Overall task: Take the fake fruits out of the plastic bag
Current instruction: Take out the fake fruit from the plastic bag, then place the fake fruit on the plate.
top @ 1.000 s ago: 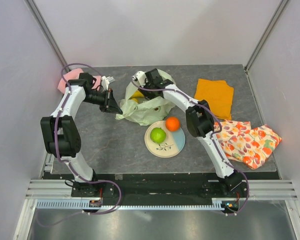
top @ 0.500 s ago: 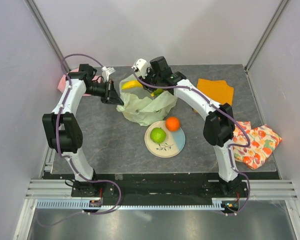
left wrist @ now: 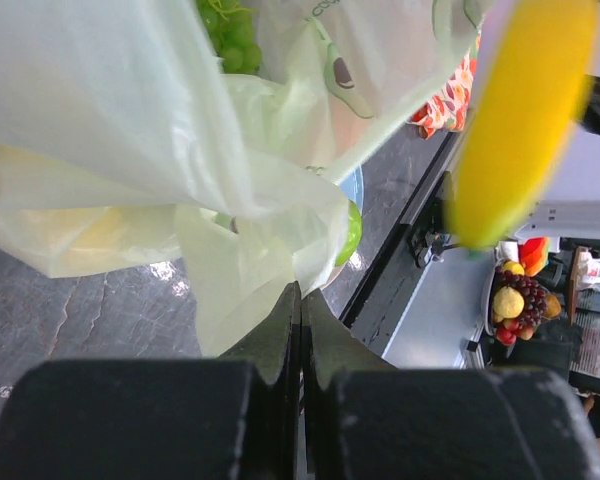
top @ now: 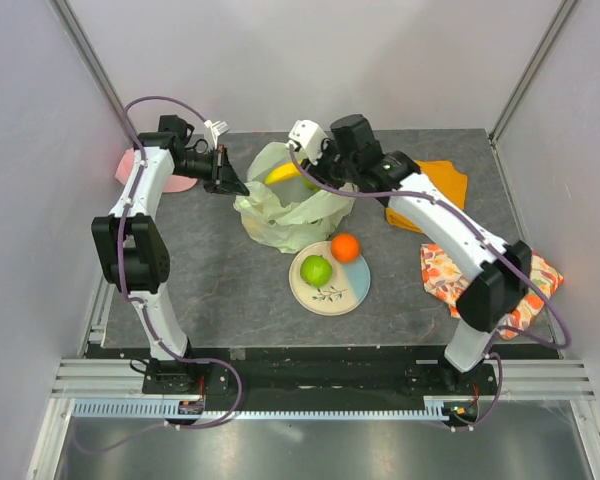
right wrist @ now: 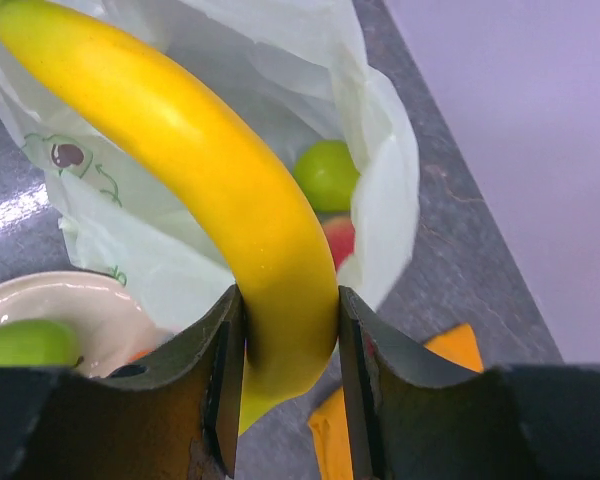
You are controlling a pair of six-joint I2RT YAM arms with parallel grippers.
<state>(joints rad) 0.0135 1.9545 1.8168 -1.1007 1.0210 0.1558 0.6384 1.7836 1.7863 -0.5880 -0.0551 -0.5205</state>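
Note:
The banana point(top: 281, 175) will be released on the plate's bare near edge point(top: 332, 301). That spot is back from and below the right gripper, so the right gripper will move back and down.
The pale yellow-green plastic bag point(top: 290, 208) stands at the table's back middle, held up. My left gripper point(top: 232, 185) is shut on the bag's left edge point(left wrist: 242, 285). My right gripper point(top: 305, 172) is shut on a yellow banana point(top: 281, 175) and holds it above the bag's mouth; the banana fills the right wrist view point(right wrist: 210, 180). Inside the bag a green fruit point(right wrist: 327, 172) and a pink-red fruit point(right wrist: 340, 240) show. A green apple point(top: 316, 270) and an orange point(top: 345, 247) lie on the cream-and-blue plate point(top: 352, 291).
An orange cloth point(top: 442, 180) lies at the back right, partly under my right arm. A flowered cloth point(top: 520, 290) lies at the right edge. A pink cap point(top: 140, 165) sits at the back left, behind my left arm.
My right gripper has lifted the banana out of the bag and moved right. My left gripper has raised the bag's edge up and back; the bag stands taller.

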